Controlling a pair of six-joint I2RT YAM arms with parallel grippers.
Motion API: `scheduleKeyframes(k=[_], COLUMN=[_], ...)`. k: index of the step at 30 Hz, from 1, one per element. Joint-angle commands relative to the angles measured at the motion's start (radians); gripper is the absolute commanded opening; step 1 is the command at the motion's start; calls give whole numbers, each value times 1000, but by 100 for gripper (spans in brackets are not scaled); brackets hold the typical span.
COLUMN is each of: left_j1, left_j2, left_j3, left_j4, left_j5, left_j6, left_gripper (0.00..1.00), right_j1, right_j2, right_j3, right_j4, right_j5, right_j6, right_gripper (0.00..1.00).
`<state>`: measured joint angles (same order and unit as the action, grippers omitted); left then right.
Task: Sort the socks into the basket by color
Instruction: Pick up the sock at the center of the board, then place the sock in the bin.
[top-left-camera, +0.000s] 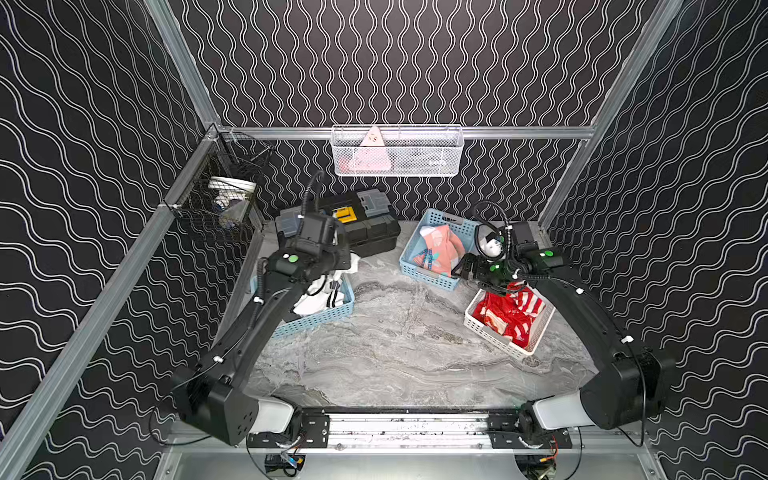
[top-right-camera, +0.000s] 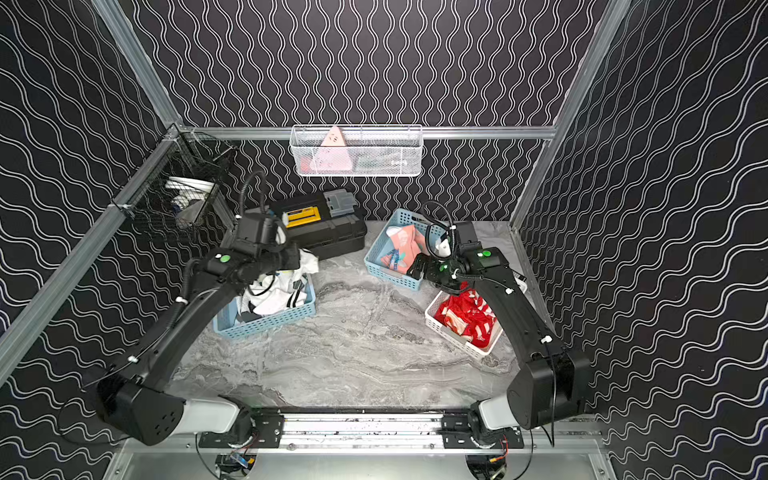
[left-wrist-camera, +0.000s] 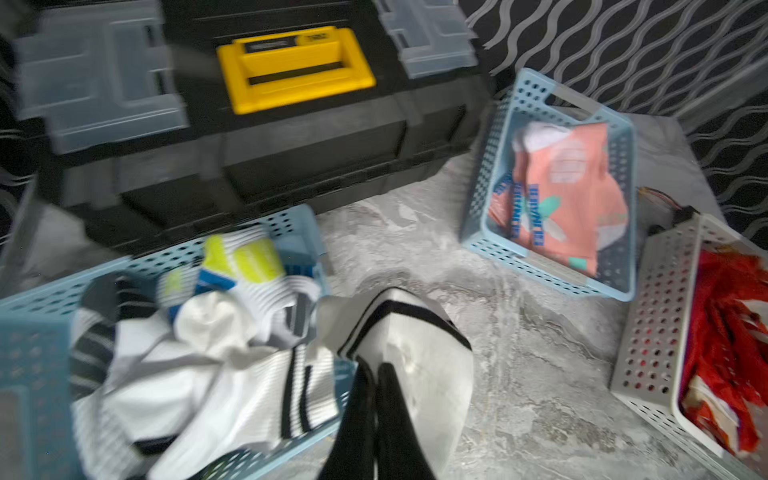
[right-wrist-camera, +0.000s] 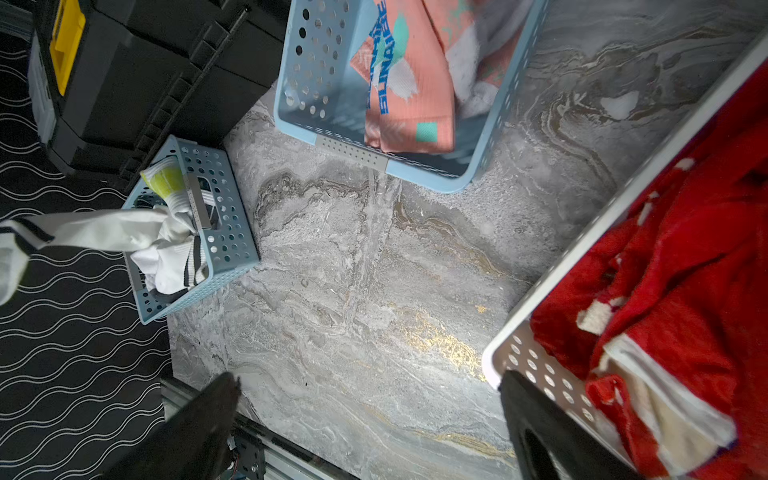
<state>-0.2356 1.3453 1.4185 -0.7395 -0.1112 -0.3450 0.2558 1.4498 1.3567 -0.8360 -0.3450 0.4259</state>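
The matching white sock moves back and down in my left gripper next and is released onto the piled white socks.
My left gripper (left-wrist-camera: 376, 370) is shut on a white sock with black stripes (left-wrist-camera: 411, 332). It holds the sock up over the right end of a blue basket (top-left-camera: 328, 313) that is full of white socks (left-wrist-camera: 232, 374). The held sock also shows in both top views (top-left-camera: 353, 264) (top-right-camera: 309, 259). My right gripper (right-wrist-camera: 370, 380) is open and empty, hovering between a blue basket (top-left-camera: 419, 270) of salmon-pink socks (top-left-camera: 442, 249) and a white basket (top-left-camera: 494, 334) of red socks (top-left-camera: 511, 316).
A black toolbox with a yellow handle (top-left-camera: 365, 224) stands at the back, behind the left basket. A white mesh basket (top-left-camera: 397, 151) hangs on the back rail and a black wire basket (top-left-camera: 220, 199) on the left wall. Bare marble tabletop (top-left-camera: 395, 345) lies between the baskets.
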Motion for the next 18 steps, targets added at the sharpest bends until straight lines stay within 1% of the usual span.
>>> scheduleKeyframes(k=[1, 3, 7, 10, 15, 18], left_j1=[71, 124, 283, 368, 457, 464], left_j2=[-41, -52, -51, -27, 24, 43], left_j3=[-6, -9, -30, -58, -144, -194], left_j4=[-121, -147, -165, -160, -99, -57], left_j5=[-28, -28, 27, 27, 64, 74], left_j6=[5, 26, 49, 76, 85, 82], left_gripper=[0, 0, 0, 0, 0, 0], right_j1=[8, 14, 28, 35, 37, 37], right_j2=[10, 13, 18, 24, 21, 11], right_j3=[4, 7, 7, 2, -15, -41], right_j4=[13, 13, 14, 12, 14, 26], right_j5=[-14, -15, -22, -22, -17, -16], right_j6=[-4, -6, -3, -5, -6, -3], right_gripper=[100, 100, 100, 100, 100, 100])
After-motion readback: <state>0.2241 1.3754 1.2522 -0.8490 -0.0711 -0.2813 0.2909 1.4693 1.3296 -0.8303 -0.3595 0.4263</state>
